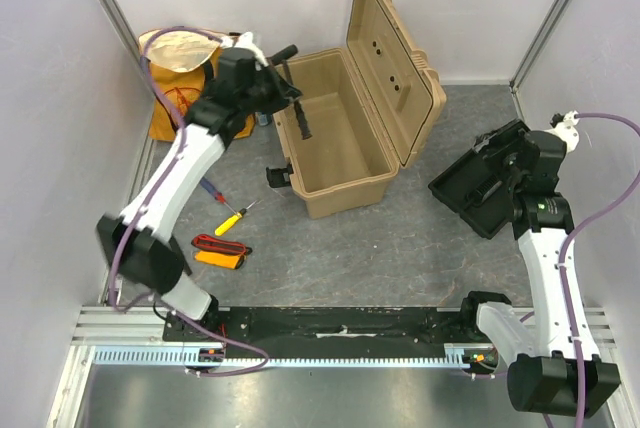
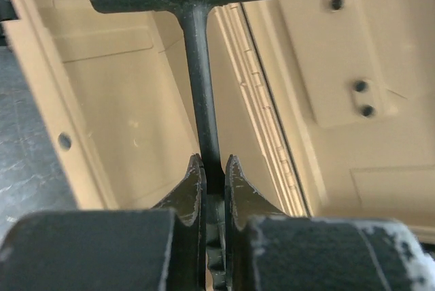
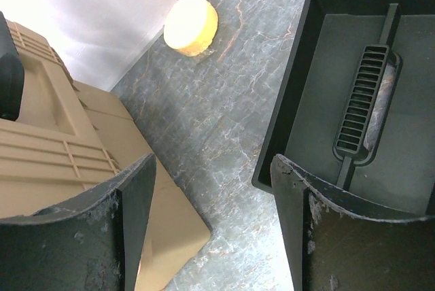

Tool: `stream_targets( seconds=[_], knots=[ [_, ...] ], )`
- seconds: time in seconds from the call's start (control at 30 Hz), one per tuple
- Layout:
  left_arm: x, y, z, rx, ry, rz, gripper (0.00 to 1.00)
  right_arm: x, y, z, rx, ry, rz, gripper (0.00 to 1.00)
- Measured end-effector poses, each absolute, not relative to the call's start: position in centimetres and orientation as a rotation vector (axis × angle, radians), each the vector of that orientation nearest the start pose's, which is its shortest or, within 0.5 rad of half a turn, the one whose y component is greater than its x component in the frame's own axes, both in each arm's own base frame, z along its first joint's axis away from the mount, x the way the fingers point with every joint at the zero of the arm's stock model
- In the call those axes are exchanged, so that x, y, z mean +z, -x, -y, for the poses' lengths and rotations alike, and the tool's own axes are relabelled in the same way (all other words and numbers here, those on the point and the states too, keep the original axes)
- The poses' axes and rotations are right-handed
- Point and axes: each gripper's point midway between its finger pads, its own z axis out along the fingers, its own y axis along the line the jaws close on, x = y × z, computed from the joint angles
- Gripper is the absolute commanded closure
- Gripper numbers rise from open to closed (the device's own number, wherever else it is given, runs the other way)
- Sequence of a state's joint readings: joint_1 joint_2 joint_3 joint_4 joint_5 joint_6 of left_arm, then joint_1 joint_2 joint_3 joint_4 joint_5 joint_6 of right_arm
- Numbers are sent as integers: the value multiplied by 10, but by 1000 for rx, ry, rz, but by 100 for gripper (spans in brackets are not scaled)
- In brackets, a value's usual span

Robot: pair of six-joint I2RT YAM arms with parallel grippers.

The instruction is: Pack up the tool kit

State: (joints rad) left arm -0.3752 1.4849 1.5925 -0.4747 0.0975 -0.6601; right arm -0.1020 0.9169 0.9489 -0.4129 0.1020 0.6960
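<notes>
The toolbox's bottom is bare, so my left gripper will carry the mallet (image 1: pixel 303 124) to the right in the top view, lower it there and release it.
The tan toolbox (image 1: pixel 345 163) stands open in the middle of the table, its ribbed lid (image 1: pixel 400 63) raised at the back right. My left gripper (image 1: pixel 290 100) hangs over the box's left end, shut on the thin handle of a black mallet (image 1: pixel 303 124). In the left wrist view my left gripper (image 2: pixel 214 165) clamps the mallet handle (image 2: pixel 198 80), with the box interior (image 2: pixel 129 107) behind. The black inner tray (image 1: pixel 475 188) lies on the table right of the box. My right gripper (image 1: pixel 497 160) is open and empty above the tray's left edge (image 3: pixel 285 121).
A yellow-handled screwdriver (image 1: pixel 232 220), a red-blue screwdriver (image 1: pixel 210 188) and an orange-black meter (image 1: pixel 220 251) lie left of the box. An orange-and-cream tote bag (image 1: pixel 180 73) sits at the back left. A pale yellow round thing (image 3: pixel 192 24) lies by the back wall.
</notes>
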Motion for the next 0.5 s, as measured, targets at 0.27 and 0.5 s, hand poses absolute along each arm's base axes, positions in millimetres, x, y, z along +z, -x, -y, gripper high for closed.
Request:
stream_targets(
  seconds=[0.27, 0.5],
  knots=[
    [223, -487, 292, -617, 200, -2219, 98, 269, -318, 25, 283, -816, -1769, 25],
    [154, -494, 317, -359, 310, -2276, 98, 254, -314, 26, 262, -821, -1803, 25]
  ],
)
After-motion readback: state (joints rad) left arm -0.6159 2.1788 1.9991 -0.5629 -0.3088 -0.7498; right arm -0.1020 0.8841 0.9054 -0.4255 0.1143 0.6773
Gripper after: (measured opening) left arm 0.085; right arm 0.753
